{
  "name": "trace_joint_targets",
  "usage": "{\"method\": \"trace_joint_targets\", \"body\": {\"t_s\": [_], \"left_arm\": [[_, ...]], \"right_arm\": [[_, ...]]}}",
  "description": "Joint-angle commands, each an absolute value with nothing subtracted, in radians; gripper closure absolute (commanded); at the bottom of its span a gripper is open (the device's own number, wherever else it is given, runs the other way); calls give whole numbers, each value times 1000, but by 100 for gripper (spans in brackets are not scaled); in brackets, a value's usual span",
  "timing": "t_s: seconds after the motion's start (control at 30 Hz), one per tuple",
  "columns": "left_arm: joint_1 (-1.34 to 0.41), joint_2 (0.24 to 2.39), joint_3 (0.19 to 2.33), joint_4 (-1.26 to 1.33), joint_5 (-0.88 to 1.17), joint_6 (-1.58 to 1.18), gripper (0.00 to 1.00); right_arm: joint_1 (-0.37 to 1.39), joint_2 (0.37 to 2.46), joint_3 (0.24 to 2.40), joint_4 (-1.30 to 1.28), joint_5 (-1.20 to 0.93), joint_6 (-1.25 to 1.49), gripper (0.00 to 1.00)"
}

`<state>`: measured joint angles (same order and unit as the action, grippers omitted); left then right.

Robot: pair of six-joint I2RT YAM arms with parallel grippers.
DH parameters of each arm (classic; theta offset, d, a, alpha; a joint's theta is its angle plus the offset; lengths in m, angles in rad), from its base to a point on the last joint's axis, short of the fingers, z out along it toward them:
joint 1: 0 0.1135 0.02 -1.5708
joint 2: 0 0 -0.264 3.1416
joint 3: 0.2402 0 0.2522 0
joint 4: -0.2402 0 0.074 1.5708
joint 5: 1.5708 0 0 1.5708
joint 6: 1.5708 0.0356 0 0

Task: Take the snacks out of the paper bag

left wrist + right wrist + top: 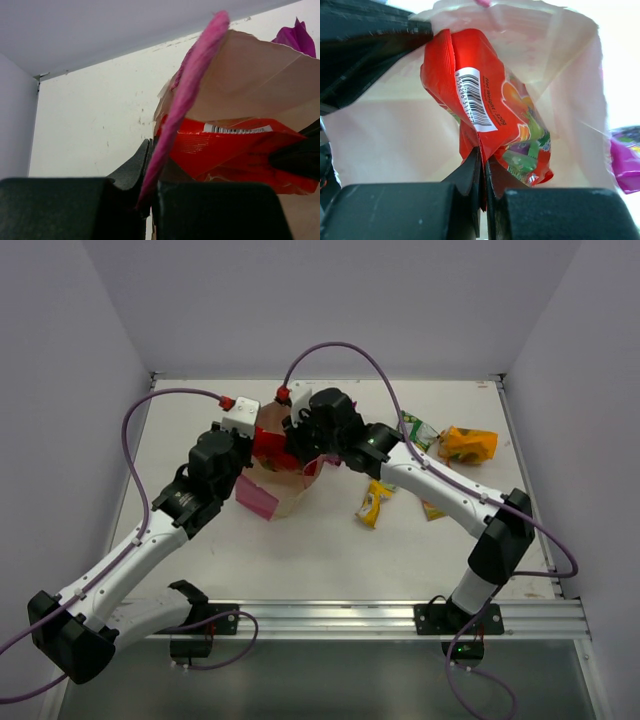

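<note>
Bare tabletop (312, 526) by the yellow packet lies below and behind my right gripper, so it next lifts clear of the bag, draws back, lowers and releases.
The tan paper bag (287, 483) with pink side panels sits at the table's middle, mouth tilted toward the arms. My left gripper (148, 195) is shut on the bag's pink rope handle and holds the mouth open. My right gripper (483, 175) is shut on a red snack packet (487, 95) with a barcode, at the bag's mouth; the packet also shows in the top view (270, 446) and in the left wrist view (225, 150). A purple packet (626, 160) lies just outside the bag (380, 140). Whatever else the bag holds is hidden.
Loose snacks lie on the table to the right: an orange packet (468, 444), a green one (420, 430), a yellow one (375, 502) and another partly under my right arm (432, 508). White walls close in the back and sides.
</note>
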<state>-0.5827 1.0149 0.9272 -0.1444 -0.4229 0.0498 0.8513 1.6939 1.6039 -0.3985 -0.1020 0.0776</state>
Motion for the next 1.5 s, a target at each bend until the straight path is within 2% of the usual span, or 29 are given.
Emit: {"method": "trace_joint_targets", "body": {"t_s": [0.0, 0.3, 0.53, 0.7, 0.9, 1.13, 1.27, 1.47], "left_arm": [[-575, 999, 931, -133, -492, 78, 100], [-534, 1000, 937, -159, -511, 71, 100], [-471, 1003, 945, -179, -505, 55, 100], [-462, 1011, 948, -190, -450, 19, 100], [-462, 977, 925, -138, -321, 11, 100], [-450, 1008, 965, -224, -466, -21, 100], [-402, 1031, 971, -247, -489, -70, 100], [-318, 1097, 996, -291, -489, -152, 100]], "right_arm": [[839, 1571, 1715, -262, -45, 26, 100], [818, 1537, 1830, -262, 54, -49, 100], [788, 1566, 2009, -256, 98, -66, 100], [756, 1606, 2103, -253, 17, 27, 100], [753, 1627, 1987, -143, -60, 130, 100], [738, 1611, 1950, -136, -20, 155, 100], [724, 1537, 1889, -178, 47, 137, 100], [710, 1352, 1680, -183, 92, 153, 100]]}}
